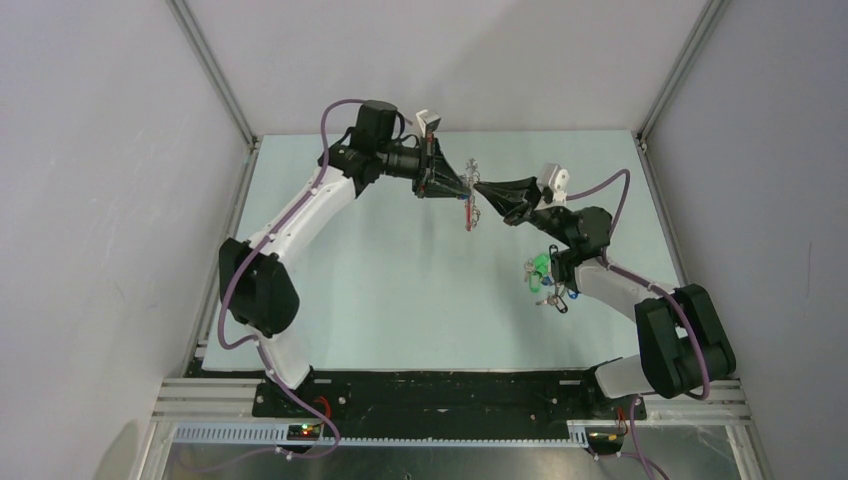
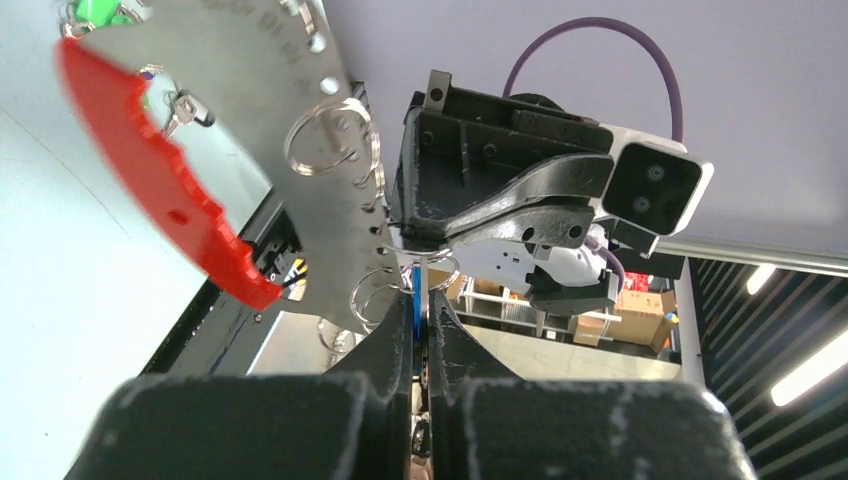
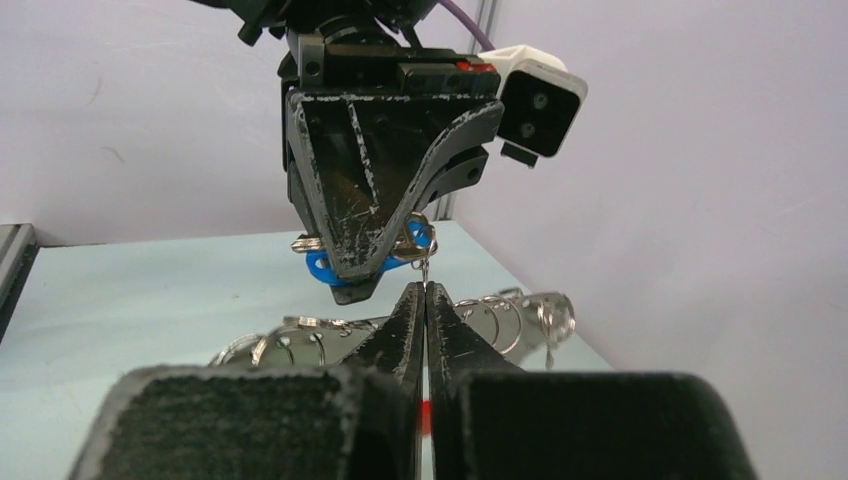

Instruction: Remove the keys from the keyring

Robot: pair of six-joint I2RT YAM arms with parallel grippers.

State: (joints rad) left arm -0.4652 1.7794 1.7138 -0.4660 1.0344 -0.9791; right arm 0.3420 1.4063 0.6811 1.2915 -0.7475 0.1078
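Observation:
The robot's left gripper will next back away from the keyring and then go down beside the green-tagged keys (image 1: 535,284).
Both grippers meet in mid-air over the far middle of the table. My left gripper (image 1: 466,189) (image 2: 421,288) is shut on a blue-headed key (image 2: 413,300), which also shows in the right wrist view (image 3: 318,266). My right gripper (image 1: 481,188) (image 3: 425,290) is shut on the keyring, tip to tip with the left one. The keyring (image 1: 468,212) hangs between them: a red band (image 2: 150,170) and a pale grey strip (image 2: 290,90) (image 3: 300,340) with holes and several small split rings (image 2: 325,135). A cluster of keys (image 1: 541,270) with green, blue and black heads lies on the table by the right arm.
The pale green table mat (image 1: 380,290) is walled by grey panels at left, right and back. The right arm's wrist (image 1: 585,235) stands just beside the key cluster. A black rail (image 1: 440,385) runs along the near edge.

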